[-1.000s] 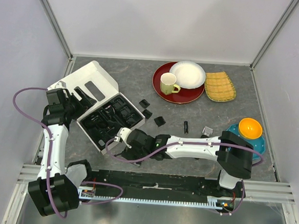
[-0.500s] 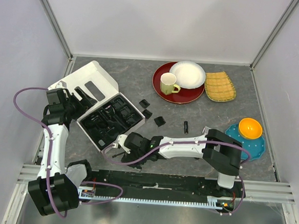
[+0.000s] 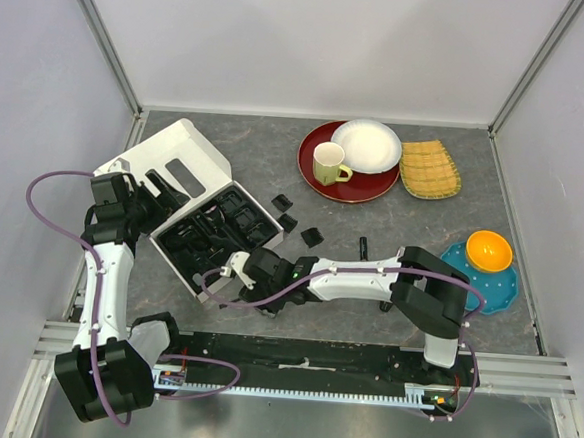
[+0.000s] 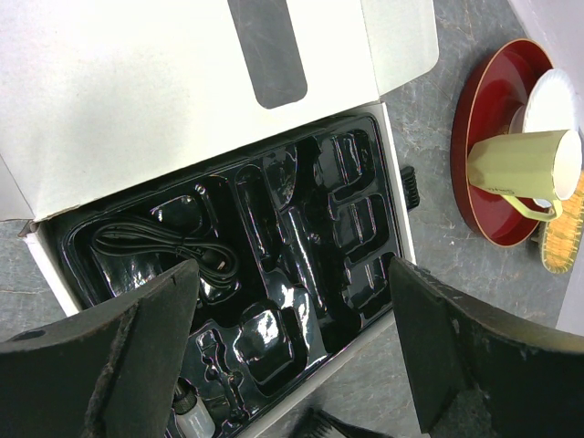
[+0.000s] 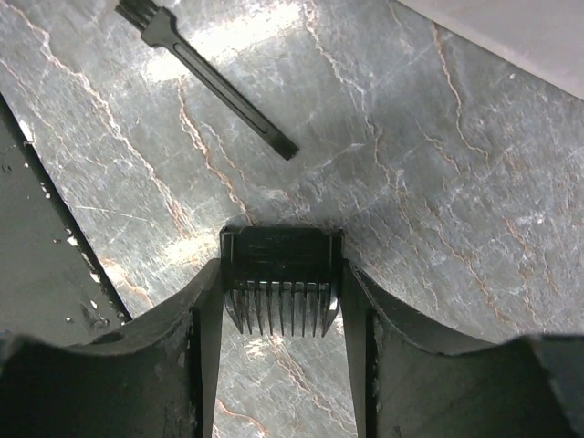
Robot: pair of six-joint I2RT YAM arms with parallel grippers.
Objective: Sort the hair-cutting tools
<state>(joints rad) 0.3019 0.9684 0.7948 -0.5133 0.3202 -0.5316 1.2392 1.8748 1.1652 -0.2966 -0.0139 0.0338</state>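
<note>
The robot should move its right gripper up and outward, then down to the squarish slot near the bottle, and let go of the guard there, because that slot is empty.
My right gripper (image 3: 230, 278) (image 5: 281, 294) is shut on a small black comb guard (image 5: 281, 265), low over the table by the near corner of the white box (image 3: 191, 157). A thin black brush (image 5: 214, 82) lies just beyond it. The box's black tray (image 3: 216, 236) (image 4: 274, 274) holds the black cord (image 4: 164, 246). Three comb guards (image 3: 282, 200) (image 3: 289, 221) (image 3: 312, 236) and a short black cylinder (image 3: 363, 247) lie right of the box. My left gripper (image 3: 145, 202) (image 4: 292, 356) is open and empty above the tray. I cannot make out the clipper.
A red plate (image 3: 320, 176) with a yellow mug (image 3: 328, 163) and a white plate (image 3: 367, 146) sits at the back, a bamboo mat (image 3: 430, 169) beside it. An orange bowl (image 3: 488, 250) on a teal plate stands at the right. A small bottle (image 4: 193, 422) lies in the tray.
My right arm's elbow has swung left and its gripper has shifted slightly toward the box's near corner. The left arm has not moved.
</note>
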